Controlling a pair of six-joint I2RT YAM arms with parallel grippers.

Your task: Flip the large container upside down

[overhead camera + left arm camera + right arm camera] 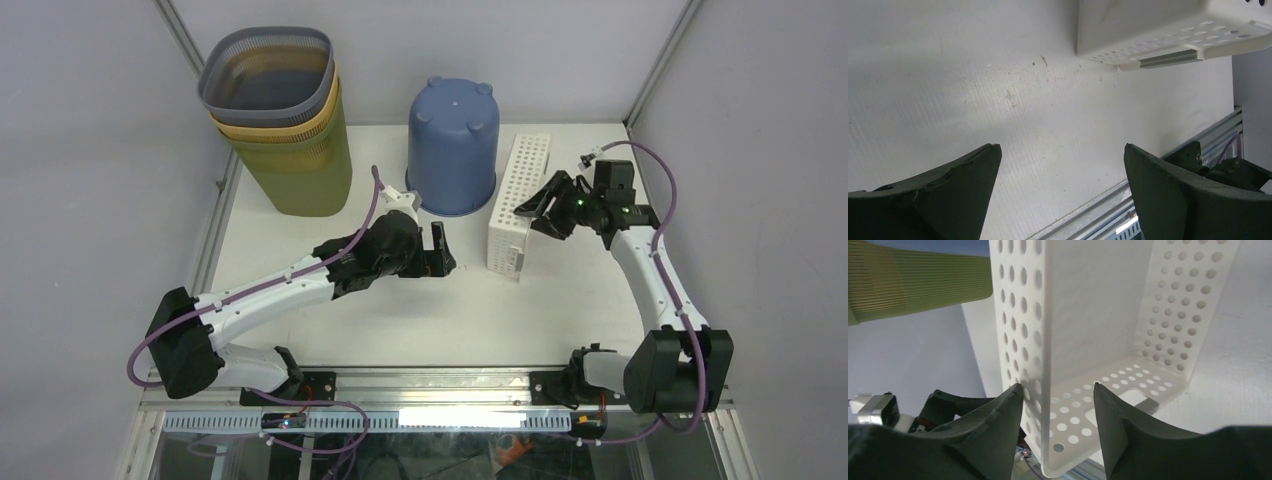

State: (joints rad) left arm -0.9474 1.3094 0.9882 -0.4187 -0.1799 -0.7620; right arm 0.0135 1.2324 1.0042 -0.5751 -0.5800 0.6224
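Observation:
I will move my right gripper outward and to the right in the top view, to the middle of the basket's upper rim (540,180) (1048,335), because the gripper is across the near part of the basket's rim.
A white perforated basket (517,205) stands on its long side in the middle right of the table, its open side facing right. My right gripper (530,212) is open and straddles the basket's upper wall. In the right wrist view (1055,385), one finger is outside the wall and the other inside the basket (1088,315). My left gripper (440,250) is open and empty, low over the table just left of the basket. The left wrist view (1062,147) shows bare table between its fingers and the basket's end (1148,30) beyond.
A blue bucket (452,145) stands upside down behind the left gripper. A stack of ribbed bins (285,125), olive, yellow and grey, stands at the back left and shows in the right wrist view (913,285). A metal rail (430,385) runs along the table's near edge.

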